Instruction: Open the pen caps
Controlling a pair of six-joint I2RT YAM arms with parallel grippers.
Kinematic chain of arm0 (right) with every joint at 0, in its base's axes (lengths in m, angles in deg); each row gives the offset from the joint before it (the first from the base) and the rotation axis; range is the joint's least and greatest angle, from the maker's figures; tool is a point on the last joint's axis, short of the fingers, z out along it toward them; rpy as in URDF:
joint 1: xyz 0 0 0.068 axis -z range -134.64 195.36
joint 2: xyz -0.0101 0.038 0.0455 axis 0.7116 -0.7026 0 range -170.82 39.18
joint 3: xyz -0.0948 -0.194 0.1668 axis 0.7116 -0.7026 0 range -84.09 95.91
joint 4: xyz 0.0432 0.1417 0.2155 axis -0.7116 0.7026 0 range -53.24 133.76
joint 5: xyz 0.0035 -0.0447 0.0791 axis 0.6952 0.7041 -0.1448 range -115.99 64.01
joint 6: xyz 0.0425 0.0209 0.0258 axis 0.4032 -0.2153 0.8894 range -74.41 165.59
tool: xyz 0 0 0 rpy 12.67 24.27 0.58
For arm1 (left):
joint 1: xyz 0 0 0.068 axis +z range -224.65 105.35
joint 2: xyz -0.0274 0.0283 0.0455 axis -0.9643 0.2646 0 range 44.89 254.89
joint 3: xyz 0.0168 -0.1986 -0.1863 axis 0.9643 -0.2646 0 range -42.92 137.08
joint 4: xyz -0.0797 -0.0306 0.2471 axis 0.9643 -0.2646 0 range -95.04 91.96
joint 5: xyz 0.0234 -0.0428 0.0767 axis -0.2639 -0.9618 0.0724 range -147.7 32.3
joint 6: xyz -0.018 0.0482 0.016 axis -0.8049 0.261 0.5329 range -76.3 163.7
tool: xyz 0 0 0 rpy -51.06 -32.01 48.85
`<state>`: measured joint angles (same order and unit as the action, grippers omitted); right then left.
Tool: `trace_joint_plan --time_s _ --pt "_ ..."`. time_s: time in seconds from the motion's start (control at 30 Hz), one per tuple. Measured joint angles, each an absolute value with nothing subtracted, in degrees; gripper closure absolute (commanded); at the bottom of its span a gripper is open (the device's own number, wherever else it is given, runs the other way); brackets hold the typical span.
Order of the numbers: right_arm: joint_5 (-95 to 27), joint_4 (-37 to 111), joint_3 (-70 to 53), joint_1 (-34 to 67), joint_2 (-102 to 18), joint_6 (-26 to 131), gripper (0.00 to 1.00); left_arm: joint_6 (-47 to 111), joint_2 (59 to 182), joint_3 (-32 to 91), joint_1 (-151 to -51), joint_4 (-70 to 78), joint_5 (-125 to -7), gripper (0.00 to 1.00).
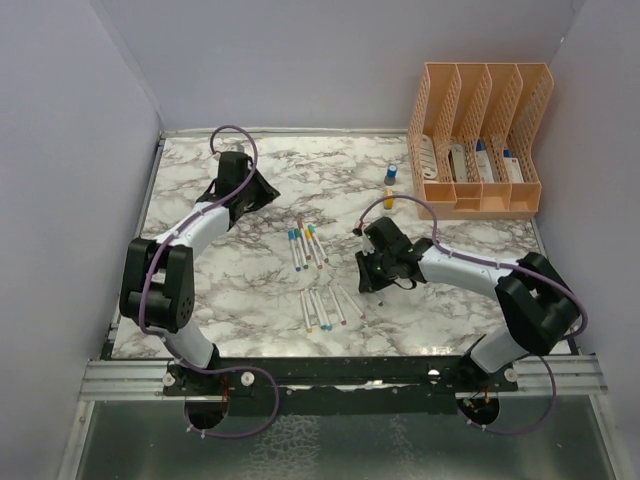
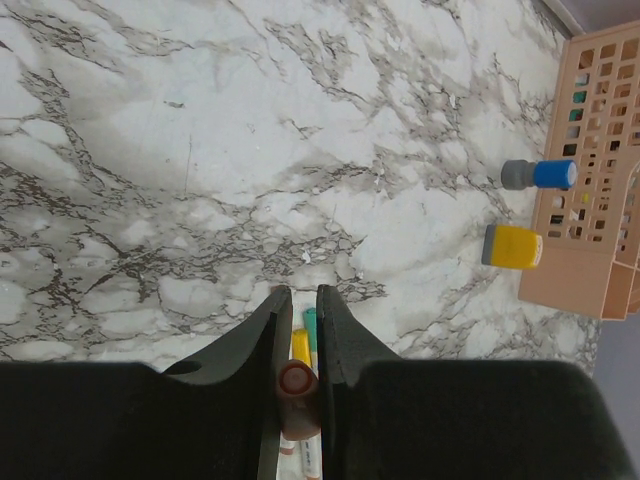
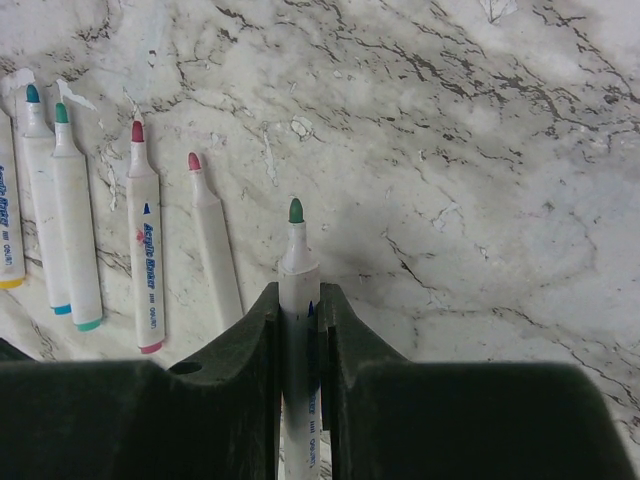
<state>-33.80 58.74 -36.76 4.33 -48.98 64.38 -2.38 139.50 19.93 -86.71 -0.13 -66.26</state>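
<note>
I will next lower my left gripper to the left in the top view and release the dull red cap, because the marble below it on that side is clear of the capped pens.
My left gripper (image 2: 304, 292) is shut on a dull red pen cap (image 2: 297, 388), its open end facing the camera. It hovers left of the table's middle (image 1: 262, 192). Under its jaws lie pens with a yellow cap (image 2: 300, 346) and a green cap (image 2: 311, 322). My right gripper (image 3: 298, 290) is shut on a white pen (image 3: 296, 262) with a bare green tip, near the table's middle (image 1: 368, 270). Capped pens (image 1: 305, 245) lie in a fan. Uncapped pens (image 1: 325, 305) lie nearer the front, and several of these uncapped pens (image 3: 145, 250) show left of the held pen.
A peach file organiser (image 1: 480, 140) stands at the back right, with a stubby blue bottle (image 1: 391, 173) and a yellow one (image 1: 388, 197) beside it. Grey walls close in the marble table (image 1: 200, 300) on three sides.
</note>
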Motion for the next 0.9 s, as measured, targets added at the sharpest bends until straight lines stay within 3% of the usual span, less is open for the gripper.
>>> trace_joint_plan --time_s 0.17,0.43,0.63,0.9 --pt "-34.68 57.69 -37.07 4.33 -49.66 64.58 0.68 -1.71 140.46 19.91 -85.88 -0.13 -66.3 1.0" --pt "-35.2 56.55 -37.35 4.33 -49.77 65.03 0.61 -0.7 145.33 20.0 -84.26 -0.08 -66.19 1.0" --pt "-35.03 56.66 -36.5 4.33 -49.29 65.23 0.44 -0.2 150.58 23.21 -82.14 -0.63 -65.17 1.0" --pt "-34.39 56.58 -28.65 4.33 -50.05 63.39 0.38 0.06 155.52 27.52 -78.45 -0.83 -63.16 1.0"
